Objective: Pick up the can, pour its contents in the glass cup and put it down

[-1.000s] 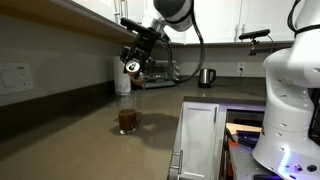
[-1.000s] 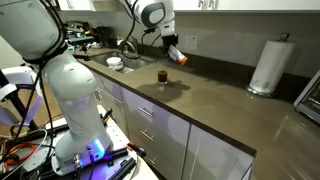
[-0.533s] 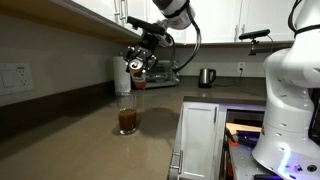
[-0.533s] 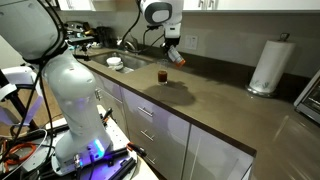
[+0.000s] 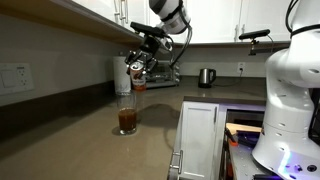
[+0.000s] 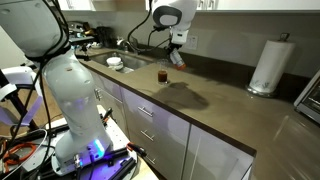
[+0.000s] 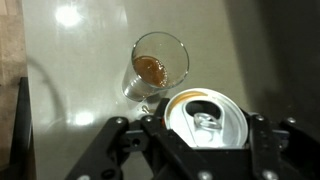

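Note:
My gripper holds the can (image 5: 137, 73) and will next lower it onto the bare brown counter beside the glass cup and release it there, since brown liquid is already in the cup.
My gripper (image 7: 208, 130) is shut on the can (image 7: 205, 118), whose silver top with an open mouth faces the wrist camera. In the exterior views the red and white can (image 5: 137, 73) (image 6: 178, 57) hangs in the air, a little above and beside the glass cup. The glass cup (image 5: 127, 118) (image 6: 163, 75) stands upright on the brown counter and holds brown liquid in its lower part. In the wrist view the glass cup (image 7: 157, 66) lies above and left of the can, apart from it.
A white paper-towel roll (image 6: 266, 65) stands at the counter's far end. A dark kettle (image 5: 205, 77) sits on the back counter. White bowls lie in the sink. A wall runs along the counter. White cabinet fronts (image 5: 200, 140) lie below.
The gripper has moved the can slightly sideways and turned it closer to upright. The glass has not moved.

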`<state>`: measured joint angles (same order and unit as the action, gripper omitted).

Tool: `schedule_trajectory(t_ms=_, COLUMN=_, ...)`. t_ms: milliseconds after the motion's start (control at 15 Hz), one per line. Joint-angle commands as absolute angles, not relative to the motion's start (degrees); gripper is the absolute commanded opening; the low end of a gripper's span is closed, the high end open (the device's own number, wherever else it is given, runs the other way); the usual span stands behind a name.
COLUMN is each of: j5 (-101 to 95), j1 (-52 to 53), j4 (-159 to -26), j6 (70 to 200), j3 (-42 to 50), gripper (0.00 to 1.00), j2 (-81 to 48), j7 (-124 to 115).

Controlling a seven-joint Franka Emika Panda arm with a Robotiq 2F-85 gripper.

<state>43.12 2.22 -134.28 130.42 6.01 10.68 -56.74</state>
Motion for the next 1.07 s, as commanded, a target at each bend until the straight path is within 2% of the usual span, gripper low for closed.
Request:
schedule_trajectory(t_ms=0, j5=47.93, j1=-0.22, j4=-130.82, j6=126.26, j3=6.08, gripper=0.28, j2=6.63, j7=-51.45)
schedule_trajectory(t_ms=1000, j5=57.47, j1=-6.81, j4=-126.97, j6=113.58, j3=9.09, gripper=0.28, j2=-1.52, j7=-45.63)
